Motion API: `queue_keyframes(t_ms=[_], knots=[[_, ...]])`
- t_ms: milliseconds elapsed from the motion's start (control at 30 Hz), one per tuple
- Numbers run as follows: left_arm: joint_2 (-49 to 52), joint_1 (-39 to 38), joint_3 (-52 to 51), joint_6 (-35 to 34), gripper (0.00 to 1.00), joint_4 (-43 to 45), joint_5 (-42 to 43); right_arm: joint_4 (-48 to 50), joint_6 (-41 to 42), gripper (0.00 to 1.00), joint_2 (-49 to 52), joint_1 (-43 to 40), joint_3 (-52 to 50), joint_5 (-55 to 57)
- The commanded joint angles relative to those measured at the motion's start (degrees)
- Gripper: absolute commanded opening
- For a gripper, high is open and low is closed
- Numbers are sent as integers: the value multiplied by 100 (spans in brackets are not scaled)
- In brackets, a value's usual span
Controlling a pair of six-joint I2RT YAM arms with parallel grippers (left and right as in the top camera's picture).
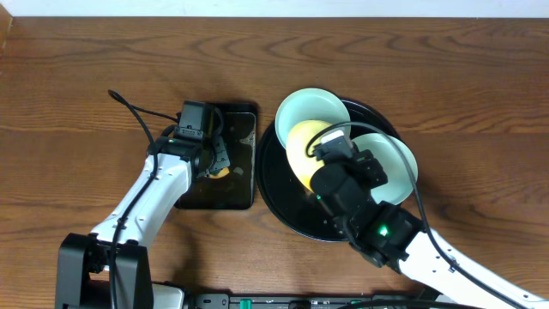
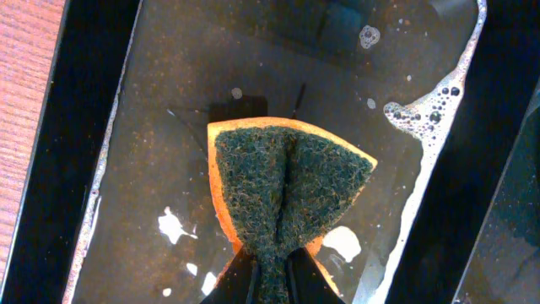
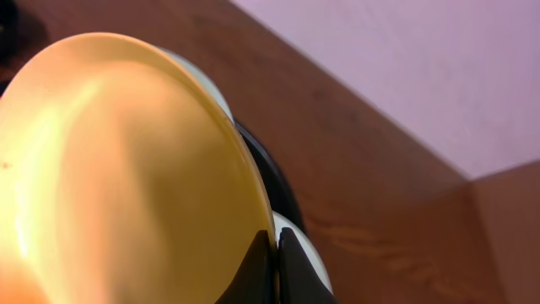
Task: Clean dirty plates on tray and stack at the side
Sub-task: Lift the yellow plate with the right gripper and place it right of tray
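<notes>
Next, the right gripper carries the plate past the round tray (image 1: 279, 193) and down, then releases it, since bare tabletop lies below and to its right in the overhead view.
The round black tray (image 1: 279, 193) holds two mint-green plates, one at its far left rim (image 1: 309, 106) and one at its right (image 1: 396, 163). My right gripper (image 3: 275, 253) is shut on the rim of the pale yellow plate (image 3: 118, 177) and holds it tilted above the tray; the plate also shows in the overhead view (image 1: 302, 144). My left gripper (image 2: 270, 274) is shut on an orange sponge with a dark green scrub face (image 2: 287, 190), held over the wet rectangular tray; in the overhead view the gripper (image 1: 214, 163) sits over that tray.
The small rectangular black tray (image 1: 240, 184) lies left of the round tray and holds soapy water with foam (image 2: 422, 105). A cable (image 1: 137, 110) loops off the left arm. Wooden table (image 1: 86, 69) all around.
</notes>
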Motion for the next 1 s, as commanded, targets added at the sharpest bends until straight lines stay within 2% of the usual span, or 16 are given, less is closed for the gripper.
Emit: queue_keyframes(t_ms=[0, 467, 700, 967], knots=[[0, 24, -70, 76, 9, 11, -72, 208, -468, 1, -87, 181, 140, 815], [0, 24, -70, 76, 9, 9, -72, 402, -455, 1, -87, 302, 140, 918], [0, 24, -70, 76, 9, -46, -72, 168, 1416, 1, -81, -116, 138, 741], [0, 24, -70, 76, 9, -59, -72, -122, 2736, 1, -76, -1480, 138, 92]])
